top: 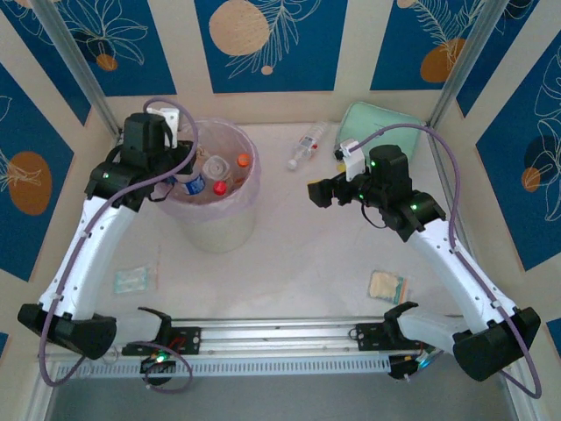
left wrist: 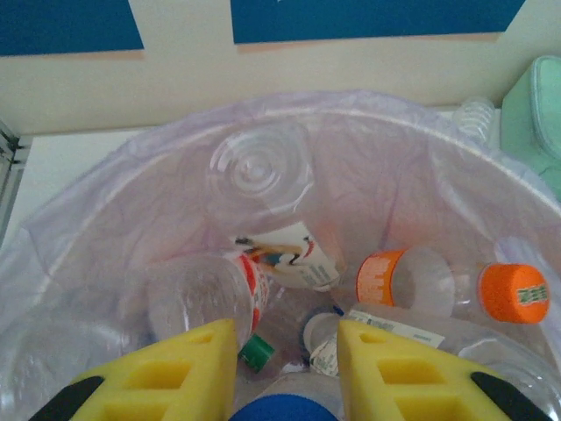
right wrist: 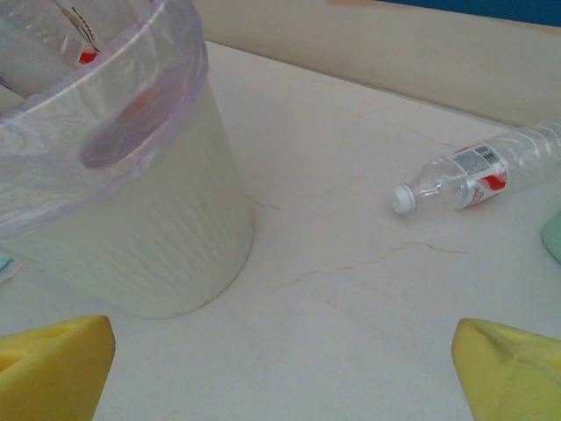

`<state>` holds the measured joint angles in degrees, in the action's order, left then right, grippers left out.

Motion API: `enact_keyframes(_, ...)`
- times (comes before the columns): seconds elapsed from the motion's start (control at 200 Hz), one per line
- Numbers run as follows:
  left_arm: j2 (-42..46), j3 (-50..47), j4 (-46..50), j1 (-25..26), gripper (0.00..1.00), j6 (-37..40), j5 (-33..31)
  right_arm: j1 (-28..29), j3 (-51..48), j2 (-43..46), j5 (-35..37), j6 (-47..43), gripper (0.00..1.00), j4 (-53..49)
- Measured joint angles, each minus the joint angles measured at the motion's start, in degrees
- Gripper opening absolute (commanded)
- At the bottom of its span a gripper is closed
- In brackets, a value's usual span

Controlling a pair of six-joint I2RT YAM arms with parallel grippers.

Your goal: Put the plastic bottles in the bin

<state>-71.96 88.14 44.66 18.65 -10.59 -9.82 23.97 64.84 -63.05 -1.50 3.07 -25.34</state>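
My left gripper comes down into the bin [top: 219, 230] toward the bottles piled inside to release the clear bottle next, because it already hangs within the bin's rim, above them.
The white bin [top: 219, 230] with its clear pale lilac liner stands at the back left and holds several plastic bottles [top: 230, 174]. My left gripper [top: 178, 175] hangs over its left rim, shut on a clear bottle with blue on it [left wrist: 285, 405] that sits between the yellow fingers [left wrist: 188, 368]. Below it in the bin [left wrist: 351, 114] lie bottles with orange caps [left wrist: 513, 292], a green cap [left wrist: 255, 351] and printed labels. One more clear bottle, white-capped with a red label [top: 307, 146] [right wrist: 478, 171], lies on the table behind my right gripper [top: 320, 193]. That gripper is open and empty right of the bin [right wrist: 131, 228].
A mint-green zip case [top: 377, 123] [left wrist: 548, 114] sits at the back right corner. A flat beige packet [top: 387, 287] lies near the right arm's base, and a pale packet [top: 131, 280] near the left arm. Blue patterned walls enclose the table.
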Motion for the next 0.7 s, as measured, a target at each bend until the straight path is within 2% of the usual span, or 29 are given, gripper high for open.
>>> enact_keyframes(0.21, 7.3, -15.5, -9.2, 0.0, 0.0, -1.2, 1.9, 0.0, 0.0, -1.2, 0.0, 0.0, 0.99, 0.0)
enact_keyframes(0.295, 8.8, -18.6, -12.0, 0.0, 0.07, -1.5, 1.9, -0.2, 0.0, -1.6, -0.1, 0.1, 0.99, 0.2)
enact_keyframes(0.34, 9.0, -19.6, -12.4, 0.0, 0.14, -1.5, 1.9, -0.4, 0.0, -1.9, -0.2, 0.4, 0.99, 0.2)
enact_keyframes(0.425, 8.1, -19.7, -12.7, 0.0, 0.4, -1.4, 1.9, -1.3, 0.0, -2.6, -0.4, 1.3, 0.99, 0.2)
enact_keyframes(0.5, 7.3, -19.6, -12.0, -0.1, 0.54, -0.6, 1.9, -2.5, 0.0, -3.6, -0.4, 2.8, 0.99, 0.2)
enact_keyframes(0.595, 6.8, -17.3, -9.5, -0.3, 0.64, -0.3, 1.9, -4.7, 0.4, -6.0, 0.1, 6.0, 0.99, -0.6)
enact_keyframes(0.7, 6.5, -11.8, -7.0, -0.3, 0.7, 0.5, 2.7, -7.4, 2.4, -10.2, 1.0, 11.2, 0.99, -2.0)
